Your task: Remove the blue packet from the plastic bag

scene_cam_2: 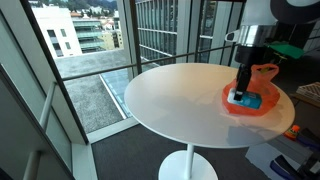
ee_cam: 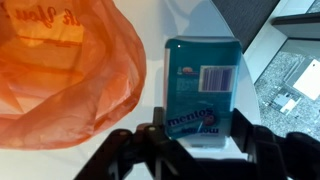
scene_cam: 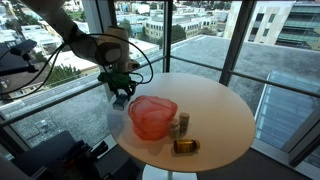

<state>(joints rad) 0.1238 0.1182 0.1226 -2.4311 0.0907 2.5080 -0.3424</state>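
Observation:
I need to lower my gripper next to the bare tabletop beside the orange plastic bag and let go of the blue packet, because that clear spot is below my gripper.
The blue Mentos packet sits between my gripper's two fingers, which press on its sides. It lies outside the orange plastic bag, just beside it over the white table top. In an exterior view the gripper hangs at the table's edge next to the bag. In an exterior view the packet shows blue under the gripper, in front of the bag.
The round white table stands on one pedestal by floor-to-ceiling windows. A small upright bottle and an amber item sit near the bag. The table's edge lies close to the gripper.

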